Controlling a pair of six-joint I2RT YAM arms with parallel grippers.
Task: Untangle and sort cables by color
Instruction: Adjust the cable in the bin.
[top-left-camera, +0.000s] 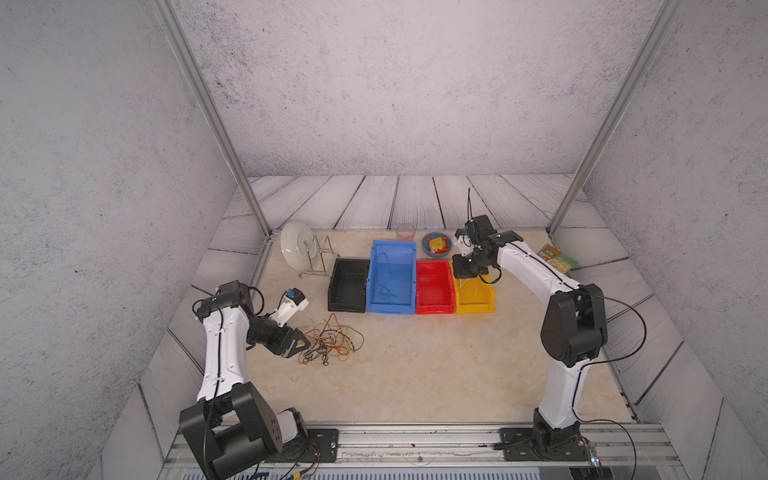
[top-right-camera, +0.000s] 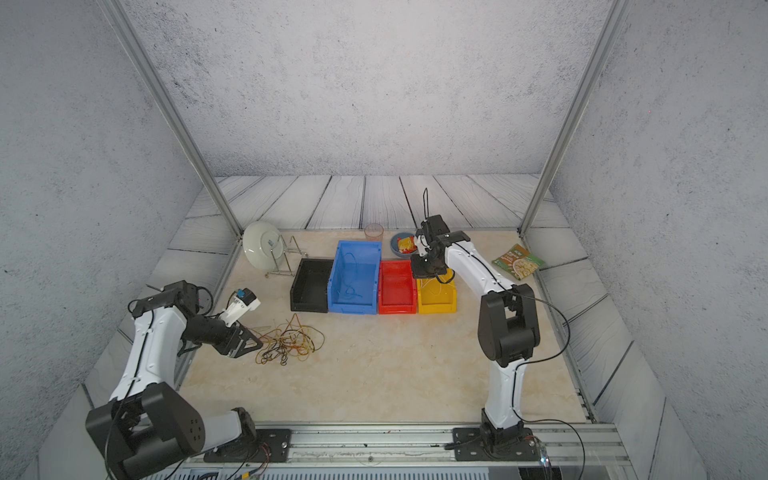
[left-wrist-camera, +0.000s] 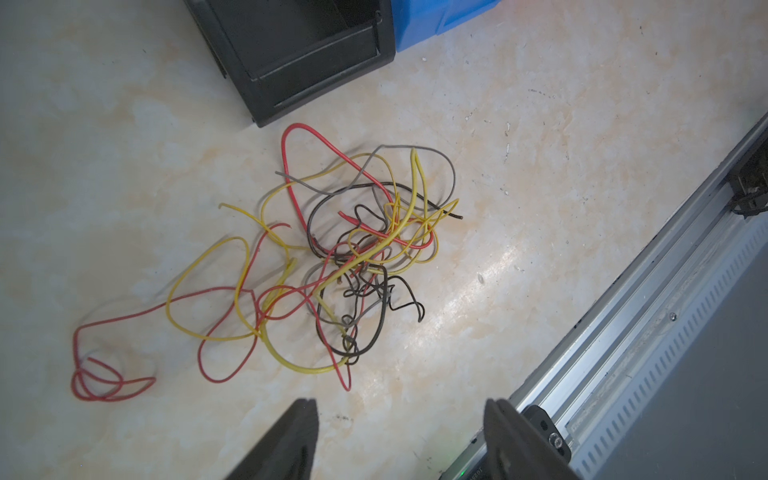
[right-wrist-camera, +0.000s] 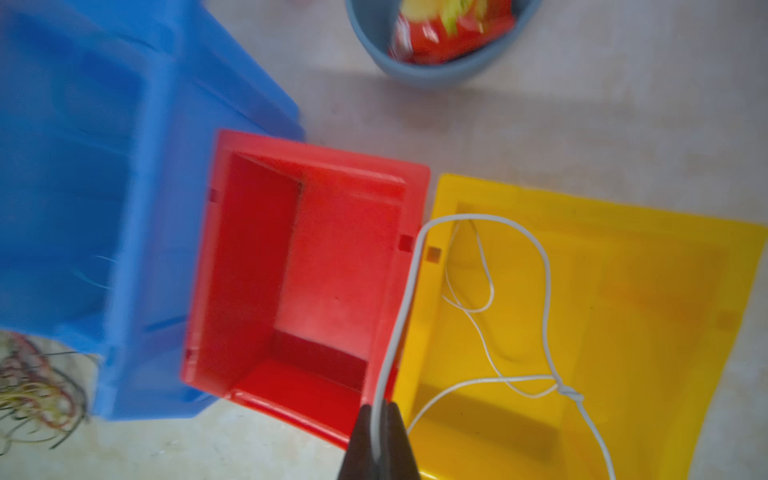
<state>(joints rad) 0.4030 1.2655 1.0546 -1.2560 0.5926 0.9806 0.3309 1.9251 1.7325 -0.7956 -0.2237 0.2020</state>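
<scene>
The right gripper dips away from the red bin (top-left-camera: 434, 309) into the yellow bin next and releases the pale cable, because its held part hangs over the red bin's rim.
A tangle of thin yellow, red, black and grey cables (top-left-camera: 332, 341) (top-right-camera: 291, 341) (left-wrist-camera: 345, 249) lies on the table in front of the black bin (top-left-camera: 347, 306). My left gripper (top-left-camera: 302, 344) (left-wrist-camera: 399, 409) hovers above the table just left of the tangle, open, with nothing between its fingers. My right gripper (top-left-camera: 468, 274) (right-wrist-camera: 380, 409) hangs over the yellow bin (top-left-camera: 476, 308) (right-wrist-camera: 623, 311), shut on a pale whitish cable (right-wrist-camera: 545, 266) that loops down into that bin with a knot in it. A blue cable (top-left-camera: 384, 286) lies in the blue bin (top-left-camera: 390, 307). No cable shows in the red bin (top-left-camera: 434, 309) (right-wrist-camera: 332, 249).
The bins stand in a row at mid-table. Behind them are a plate on a wire rack (top-left-camera: 296, 245), a clear cup (top-left-camera: 405, 232) and a bowl holding a snack packet (top-left-camera: 436, 244). A snack bag (top-left-camera: 557, 257) lies at the far right. A metal rail (top-left-camera: 415, 440) runs along the front edge.
</scene>
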